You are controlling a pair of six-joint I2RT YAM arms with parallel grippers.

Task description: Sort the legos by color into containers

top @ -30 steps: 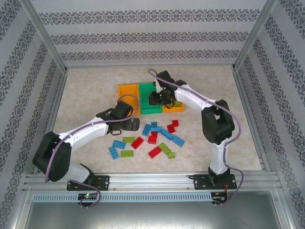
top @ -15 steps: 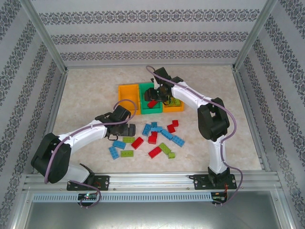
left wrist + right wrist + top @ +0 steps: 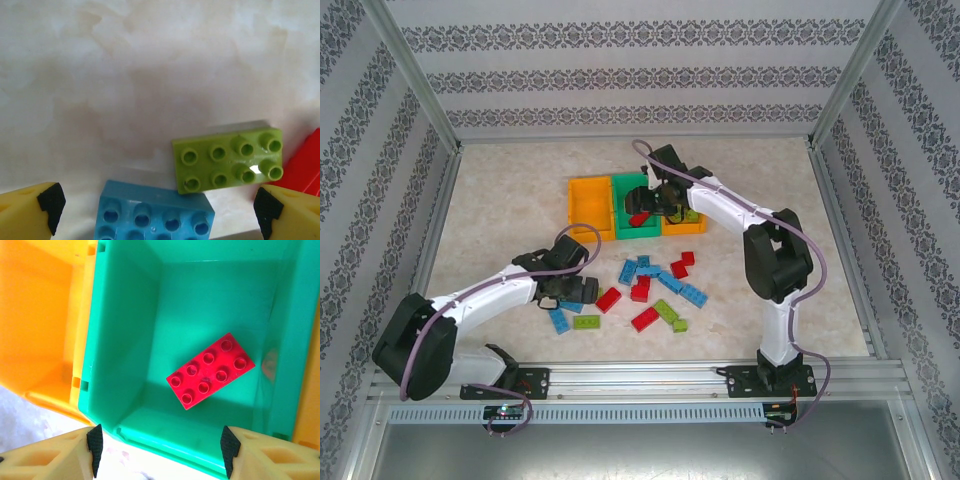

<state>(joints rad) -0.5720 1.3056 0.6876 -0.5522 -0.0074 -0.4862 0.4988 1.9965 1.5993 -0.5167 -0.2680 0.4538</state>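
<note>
The blue lego lies below and back of the open fingers, so the ends of the blue lego (image 3: 573, 307) (image 3: 155, 212) come between my left gripper's fingers next, as it eases back and down to close.
My right gripper (image 3: 655, 198) (image 3: 161, 450) hangs open over the green container (image 3: 623, 207) (image 3: 125, 340), the middle of three joined containers. A red lego (image 3: 640, 218) (image 3: 210, 371) lies loose on that container's floor, clear of both fingers. My left gripper (image 3: 574, 292) (image 3: 159, 210) is open and low over the table, nothing gripped. A blue lego (image 3: 155, 212) sits between its fingertips, with a lime green lego (image 3: 230, 160) just beyond it and a red lego (image 3: 307, 165) at the right edge. Several red, blue and green legos (image 3: 655, 290) lie scattered mid-table.
Orange containers (image 3: 588, 205) (image 3: 688, 228) flank the green one; the left one (image 3: 40, 315) looks bare inside. Patterned walls and metal frame posts enclose the table. Bare tabletop lies to the far left and right of the bricks.
The right gripper has opened and the red lego it carried now lies in the green container. The left gripper has moved toward the near edge, down over the blue and green legos.
</note>
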